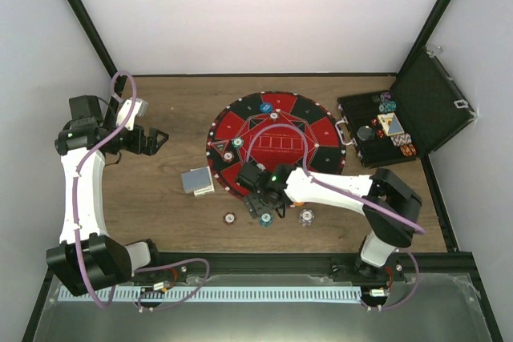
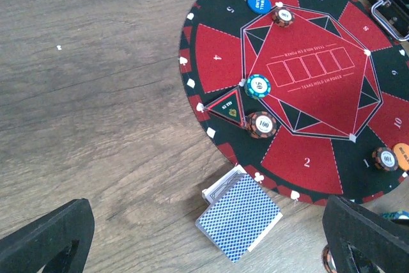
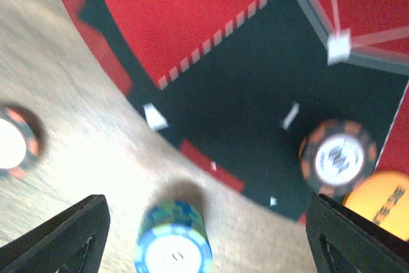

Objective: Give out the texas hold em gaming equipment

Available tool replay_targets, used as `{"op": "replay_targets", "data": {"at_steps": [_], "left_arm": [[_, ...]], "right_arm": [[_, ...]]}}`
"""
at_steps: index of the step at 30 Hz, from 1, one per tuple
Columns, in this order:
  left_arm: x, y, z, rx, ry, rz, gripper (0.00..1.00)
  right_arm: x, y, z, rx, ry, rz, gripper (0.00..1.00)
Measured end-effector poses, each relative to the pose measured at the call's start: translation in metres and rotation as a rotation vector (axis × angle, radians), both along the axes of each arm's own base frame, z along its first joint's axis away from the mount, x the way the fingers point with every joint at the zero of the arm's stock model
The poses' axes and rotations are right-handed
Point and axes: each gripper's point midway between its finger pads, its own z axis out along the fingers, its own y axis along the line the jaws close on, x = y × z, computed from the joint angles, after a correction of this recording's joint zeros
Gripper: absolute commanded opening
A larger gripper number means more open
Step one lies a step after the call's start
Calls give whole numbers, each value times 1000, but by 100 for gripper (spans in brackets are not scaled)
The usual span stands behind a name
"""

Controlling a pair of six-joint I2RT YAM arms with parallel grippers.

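Note:
My right gripper will next move down and back toward my base to the teal chip stack, and then narrow around its top chip (image 1: 265,218) (image 3: 174,253).
A round red and black poker mat (image 1: 276,146) lies mid-table with chips on it: a teal one (image 2: 258,85), a red one (image 2: 262,124) and a blue one (image 2: 260,2). The blue-backed card deck (image 2: 239,217) lies just off the mat's left rim, below my open left gripper (image 2: 204,247), which hangs well above it. My right gripper (image 3: 204,241) is open at the mat's near rim. A small teal chip stack (image 3: 172,241) stands on the wood between its fingers (image 3: 57,234), touching neither. A red chip (image 3: 13,142) lies to its left.
A black hinged case (image 1: 401,118) stands open at the back right with chips inside. A white chip (image 1: 306,216) lies on the wood right of the teal stack. An orange disc (image 3: 383,196) and a red chip (image 3: 337,156) sit on the mat's near edge.

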Motion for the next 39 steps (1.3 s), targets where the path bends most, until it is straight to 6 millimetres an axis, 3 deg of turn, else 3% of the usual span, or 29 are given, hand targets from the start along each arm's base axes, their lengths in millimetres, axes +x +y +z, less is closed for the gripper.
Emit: {"op": "replay_targets", "data": {"at_steps": [5,13,24,39], "left_arm": [[1,0,1,-2,-5,-2,100],[1,0,1,-2,-5,-2,100],[1,0,1,-2,-5,-2,100],[1,0,1,-2,-5,-2,100]], "right_arm": [[-34,-17,-24,-27,69,-30,86],[-50,-8,-32,26,102,-42,79],[-53,0,-33,58,111,-44,69],[-56,-8,-46,18,121,-45,55]]}}
